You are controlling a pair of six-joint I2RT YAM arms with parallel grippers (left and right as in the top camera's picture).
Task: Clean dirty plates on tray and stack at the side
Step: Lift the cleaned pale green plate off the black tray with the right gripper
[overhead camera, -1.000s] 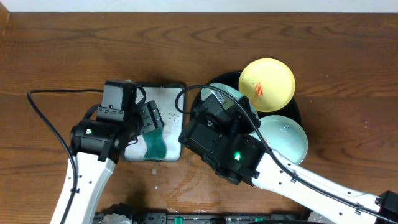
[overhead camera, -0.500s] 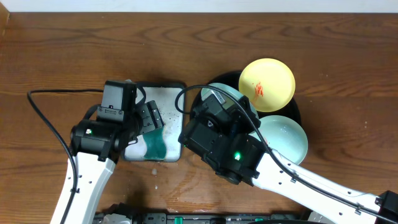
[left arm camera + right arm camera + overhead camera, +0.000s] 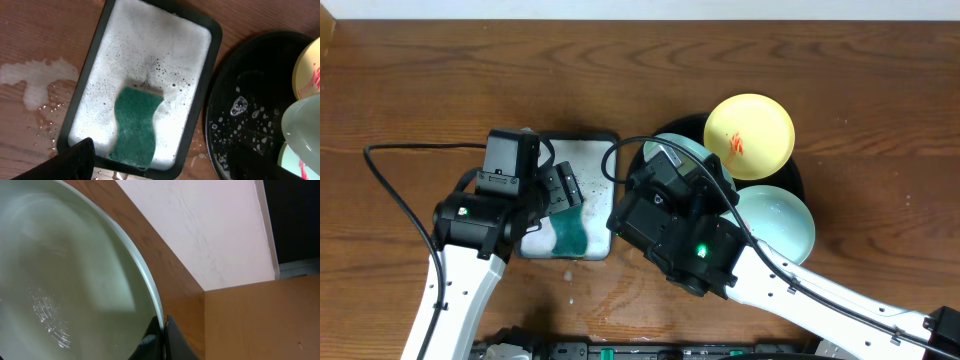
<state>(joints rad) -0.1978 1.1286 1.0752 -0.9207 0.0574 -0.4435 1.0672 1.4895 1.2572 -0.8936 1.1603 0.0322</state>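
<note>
The wood beyond the tray is clear, and my right gripper needs to swing past the yellow plate (image 3: 750, 135), to the right in the overhead view, and then go down to that wood.
My right gripper (image 3: 161, 340) is shut on the rim of a pale mint-green plate (image 3: 65, 280), held tilted over the left side of the black tray (image 3: 797, 178); the plate's edge shows in the overhead view (image 3: 686, 150). A yellow plate (image 3: 750, 135) with a red smear rests at the tray's back. A second mint plate (image 3: 777, 222) lies at the tray's right front. My left gripper (image 3: 165, 170) is open and empty above the green sponge (image 3: 135, 125). The left wrist view also shows the wet black tray (image 3: 250, 100) and plate edges (image 3: 300, 125).
A grey rectangular tray (image 3: 588, 150) full of foam holds the sponge, left of the black tray. Soapy water is spilled on the wood (image 3: 35, 85) beside it. The right arm's body (image 3: 680, 235) covers the table between the two trays.
</note>
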